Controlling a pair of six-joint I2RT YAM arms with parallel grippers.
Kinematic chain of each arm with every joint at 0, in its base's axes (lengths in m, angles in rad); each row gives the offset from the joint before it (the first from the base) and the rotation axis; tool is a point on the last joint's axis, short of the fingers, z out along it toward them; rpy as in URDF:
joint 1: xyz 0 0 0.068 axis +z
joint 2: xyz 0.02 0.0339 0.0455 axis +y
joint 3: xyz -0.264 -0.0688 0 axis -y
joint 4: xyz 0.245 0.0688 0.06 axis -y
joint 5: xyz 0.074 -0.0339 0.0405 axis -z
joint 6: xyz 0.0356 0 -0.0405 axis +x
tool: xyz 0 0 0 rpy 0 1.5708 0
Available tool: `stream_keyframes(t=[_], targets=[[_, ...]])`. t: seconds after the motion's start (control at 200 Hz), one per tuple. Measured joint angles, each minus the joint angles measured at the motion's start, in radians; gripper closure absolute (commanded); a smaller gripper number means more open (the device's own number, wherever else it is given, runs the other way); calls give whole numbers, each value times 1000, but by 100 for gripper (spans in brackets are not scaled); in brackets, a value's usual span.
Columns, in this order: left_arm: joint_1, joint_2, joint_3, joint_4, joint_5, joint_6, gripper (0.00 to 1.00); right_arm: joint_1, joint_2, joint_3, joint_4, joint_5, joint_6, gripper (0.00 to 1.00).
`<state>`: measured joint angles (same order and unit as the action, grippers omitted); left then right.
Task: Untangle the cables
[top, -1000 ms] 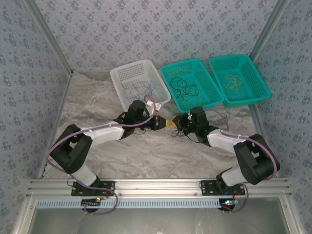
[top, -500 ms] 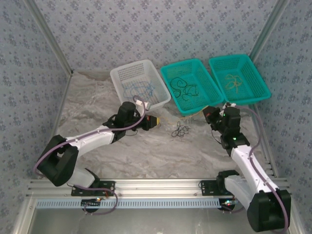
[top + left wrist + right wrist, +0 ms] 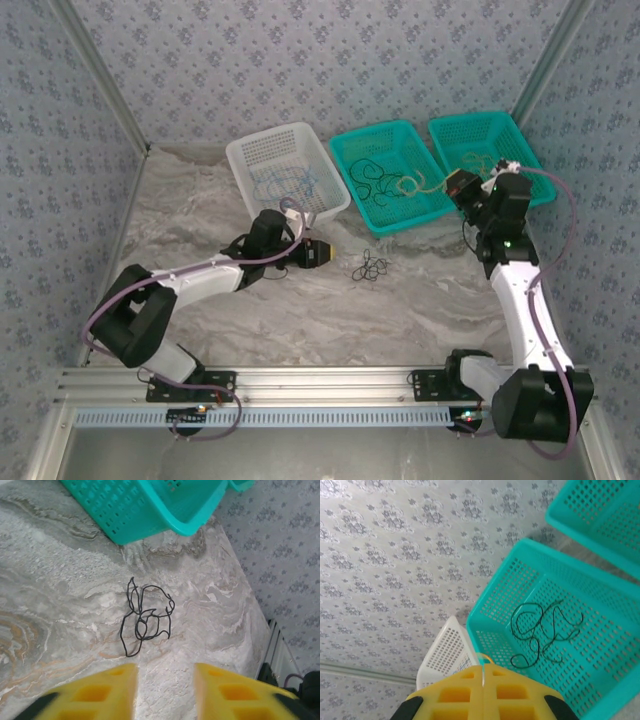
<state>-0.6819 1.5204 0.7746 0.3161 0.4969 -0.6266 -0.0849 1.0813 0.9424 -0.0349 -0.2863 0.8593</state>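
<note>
My right gripper carries the yellow cable outward and to the right over the inside of the right-hand teal basket next, to release it. The teal basket of yellow cables lies outward.
A tangled black cable (image 3: 372,266) (image 3: 145,620) lies alone on the marble table. My left gripper (image 3: 322,253) (image 3: 165,672) sits open just left of it, nothing between its yellow fingers. My right gripper (image 3: 452,186) (image 3: 482,667) is raised between the two teal baskets, shut on a yellow cable (image 3: 420,185). The cable trails left over the middle basket, and a small loop of it (image 3: 487,656) peeks out past the closed tips. More black cables (image 3: 375,178) (image 3: 545,632) lie in the middle teal basket. Blue cables (image 3: 295,185) are in the white basket, and yellow cables (image 3: 480,165) in the right teal basket.
Three baskets line the back: a white basket (image 3: 268,135) (image 3: 445,652), a middle teal basket (image 3: 372,133) (image 3: 500,580) (image 3: 130,510) and a right teal basket (image 3: 470,118). Patterned walls close in the sides and back. The metal rail (image 3: 320,382) holds the arm bases.
My right arm has swung up and back from the table centre to the teal baskets, carrying the yellow cable. The black cable stayed on the table. The left gripper barely moved.
</note>
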Motion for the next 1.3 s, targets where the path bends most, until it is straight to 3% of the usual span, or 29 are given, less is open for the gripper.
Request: stream_keyframes(t=[0.205, 0.465, 0.824, 0.854, 0.874, 0.914, 0.924, 0.929, 0.944, 0.974, 1.054, 1.144, 1.299], targets=[[-42, 9, 66, -71, -36, 49, 1, -91, 109, 136, -14, -5, -58, 100], [-135, 86, 208, -228, -151, 124, 1, -170, 225, 293, -50, 110, -166, 100], [-209, 275, 394, -387, -224, 156, 1, -225, 541, 499, -67, 299, -330, 100], [-211, 286, 409, -397, -224, 156, 1, -223, 568, 512, -65, 321, -343, 93], [-211, 297, 420, -403, -222, 157, 1, -222, 588, 519, -60, 337, -354, 81], [-212, 313, 439, -414, -219, 159, 1, -220, 624, 535, -52, 365, -369, 53], [-212, 315, 443, -416, -219, 159, 1, -219, 629, 538, -51, 370, -373, 42], [-212, 318, 446, -417, -218, 159, 1, -219, 636, 541, -50, 375, -378, 42], [-213, 324, 453, -419, -217, 160, 1, -219, 651, 548, -49, 383, -383, 24], [-216, 335, 464, -424, -217, 162, 1, -217, 679, 564, -50, 396, -395, 11], [-225, 356, 486, -436, -218, 167, 4, -213, 746, 621, -87, 433, -406, 5], [-243, 367, 497, -460, -232, 169, 15, -205, 762, 628, -128, 464, -403, 0], [-266, 417, 565, -524, -267, 169, 35, -174, 642, 481, -149, 489, -377, 0]])
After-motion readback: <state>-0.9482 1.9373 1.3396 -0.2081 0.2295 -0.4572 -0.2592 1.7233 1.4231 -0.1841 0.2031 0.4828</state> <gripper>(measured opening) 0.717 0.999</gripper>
